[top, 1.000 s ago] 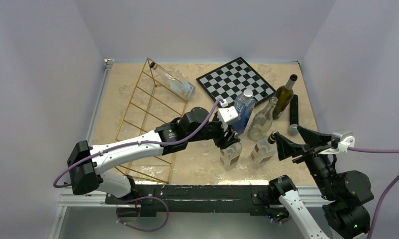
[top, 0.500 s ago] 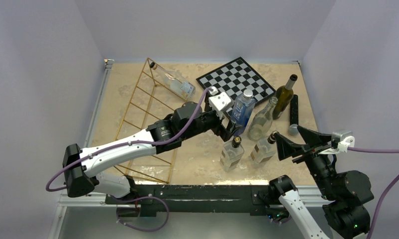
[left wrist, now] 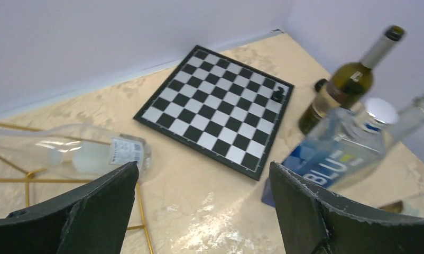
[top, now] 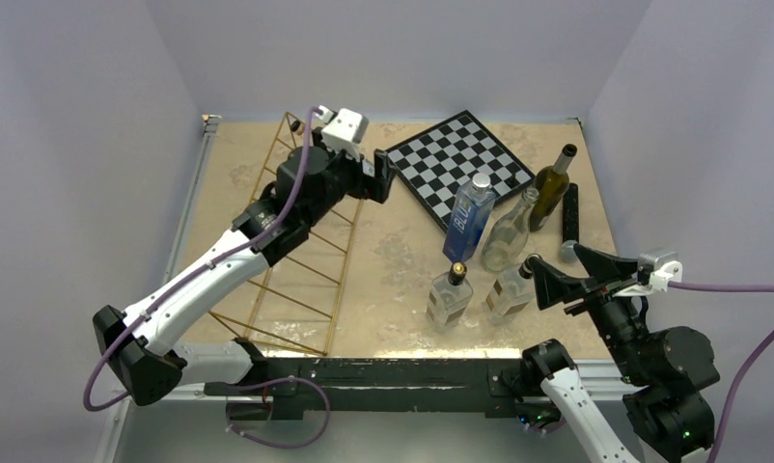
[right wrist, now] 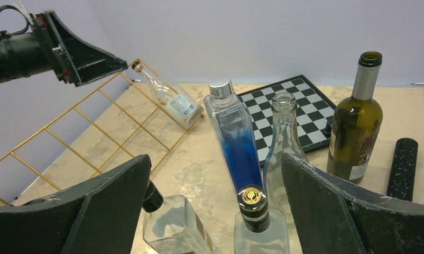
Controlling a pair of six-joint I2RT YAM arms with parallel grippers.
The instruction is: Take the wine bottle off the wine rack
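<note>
The open fingers of my left gripper are above a spot beyond the bottle's base. My left gripper should swing outward and to the left in the top view next, onto the bottle's capped neck (top: 297,127).
The wine bottle (left wrist: 83,153) is clear glass with a white label. It lies slanted on the far end of the gold wire wine rack (top: 287,280), neck up against the top bar (right wrist: 167,98). In the top view my left arm hides it. My left gripper (left wrist: 203,169) hovers open just right of the bottle's base, with only bare table between the jaws. In the top view it (top: 378,178) sits between the rack and the chessboard. My right gripper (top: 557,265) stands open at the front right, above two square bottles and holding nothing.
A chessboard (top: 457,159) lies at the back. A blue bottle (top: 468,217), a tall clear bottle (top: 509,236) and a dark green bottle (top: 552,188) stand right of centre. Two square bottles (top: 448,299) (top: 509,292) stand in front. A black cylinder (top: 570,212) lies far right.
My left gripper opened off the front square bottle, which stays standing. It then swung back and left to the far end of the rack. The right arm stayed put.
</note>
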